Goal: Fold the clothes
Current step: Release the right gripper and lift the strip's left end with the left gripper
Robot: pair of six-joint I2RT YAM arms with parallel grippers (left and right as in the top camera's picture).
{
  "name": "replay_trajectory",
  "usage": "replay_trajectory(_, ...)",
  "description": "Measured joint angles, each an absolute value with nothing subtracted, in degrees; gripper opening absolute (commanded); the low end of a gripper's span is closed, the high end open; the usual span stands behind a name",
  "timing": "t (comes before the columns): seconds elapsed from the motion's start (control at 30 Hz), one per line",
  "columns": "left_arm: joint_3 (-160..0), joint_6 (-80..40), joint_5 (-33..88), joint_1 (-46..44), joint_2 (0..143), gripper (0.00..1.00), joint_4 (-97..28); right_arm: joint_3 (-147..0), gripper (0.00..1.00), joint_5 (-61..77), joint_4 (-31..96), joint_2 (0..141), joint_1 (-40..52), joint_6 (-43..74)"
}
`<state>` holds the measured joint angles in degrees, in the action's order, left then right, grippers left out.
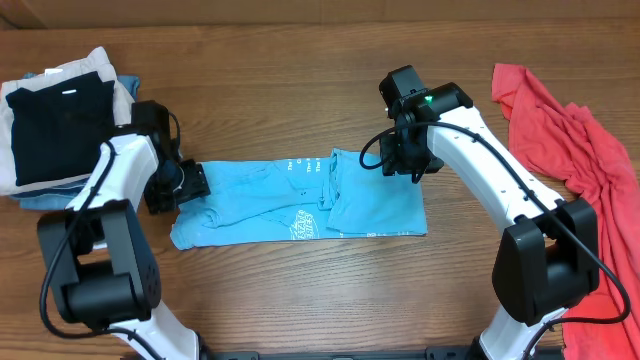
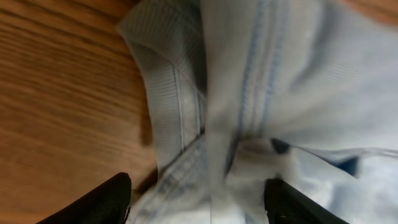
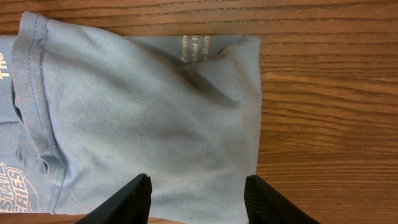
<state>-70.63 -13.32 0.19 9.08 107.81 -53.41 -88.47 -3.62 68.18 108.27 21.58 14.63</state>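
Observation:
My left gripper's open fingers straddle the bunched fabric beside the ribbed hem (image 2: 168,99), so it will lower slightly and close on that fold.
The light blue T-shirt (image 1: 290,200) lies partly folded on the wooden table, with white lettering showing. Its right part is folded over into a square. My left gripper (image 1: 190,182) is open at the shirt's left end; in the left wrist view its fingers (image 2: 198,200) straddle bunched fabric and a ribbed hem (image 2: 168,99). My right gripper (image 1: 408,165) is open above the shirt's upper right edge; in the right wrist view its fingers (image 3: 198,200) hover over the folded part (image 3: 143,112). A loose coral-red garment (image 1: 570,150) lies at the table's right.
A stack of folded black, beige and denim-blue pieces (image 1: 60,120) sits at the back left, close to my left arm. Bare wood (image 1: 300,290) runs along the front of the table, and more (image 3: 323,112) lies right of the shirt.

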Motion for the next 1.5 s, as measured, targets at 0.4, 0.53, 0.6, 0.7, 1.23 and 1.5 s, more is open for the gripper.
replay_trajectory(0.4,-70.5,-13.1,2.8,9.1,111.7,0.33,-52.4,-88.5,0.52,-3.6,68.2,108.3,21.6,14.8)
replay_trajectory(0.53,-71.0,-13.0,5.7,8.8,112.2,0.06,-52.2,-88.5,0.52,-3.6,68.5,108.3,21.6,14.8)
replay_trajectory(0.6,-71.2,-13.3,6.2,8.6,112.2,0.04,-52.3,-88.5,0.52,-3.6,68.6,108.3,21.6,14.8)
replay_trajectory(0.7,-71.4,-13.1,6.2,8.7,112.2,0.04,-52.8,-88.5,0.52,-3.6,68.6,108.3,21.6,14.8)
replay_trajectory(1.23,-83.8,-12.6,-5.8,16.9,105.8,0.04,-65.9,-88.5,0.54,-4.8,70.1,108.3,12.7,11.0)
replay_trajectory(1.5,-95.3,-11.5,-6.1,16.0,103.1,0.04,-72.7,-88.5,0.55,-5.3,70.3,108.3,12.1,9.6)
